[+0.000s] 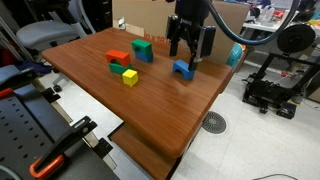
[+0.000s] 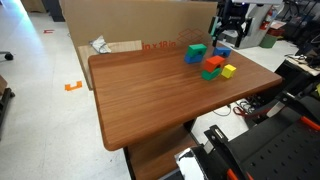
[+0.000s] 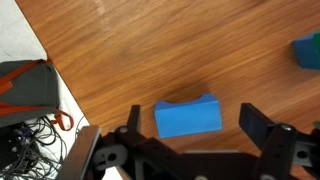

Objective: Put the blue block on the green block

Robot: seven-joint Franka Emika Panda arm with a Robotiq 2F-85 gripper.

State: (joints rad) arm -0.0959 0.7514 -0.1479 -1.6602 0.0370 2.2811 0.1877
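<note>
The blue block already has my gripper's two fingers hanging on either side of it. My gripper will next go straight down, open, around the blue block (image 1: 183,70) (image 3: 187,116) and close on it.
The blue block (image 3: 187,116) lies on the wooden table with its arch notch showing in the wrist view. It also shows in an exterior view (image 1: 184,69) and, partly hidden by the gripper, in an exterior view (image 2: 223,50). My gripper (image 3: 190,125) is open and hangs just above the blue block, one finger on each side, not touching it; it shows in both exterior views (image 1: 188,50) (image 2: 229,38). The green block (image 1: 142,49) stands further along the table, also in an exterior view (image 2: 195,53), and at the wrist view's right edge (image 3: 308,50).
A red block (image 1: 118,57), a small flat green piece (image 1: 118,68) and a yellow cube (image 1: 130,77) sit grouped near the green block. A cardboard box (image 2: 120,46) stands behind the table. The table edge (image 3: 60,70) lies close to the blue block, with cables (image 3: 25,135) on the floor.
</note>
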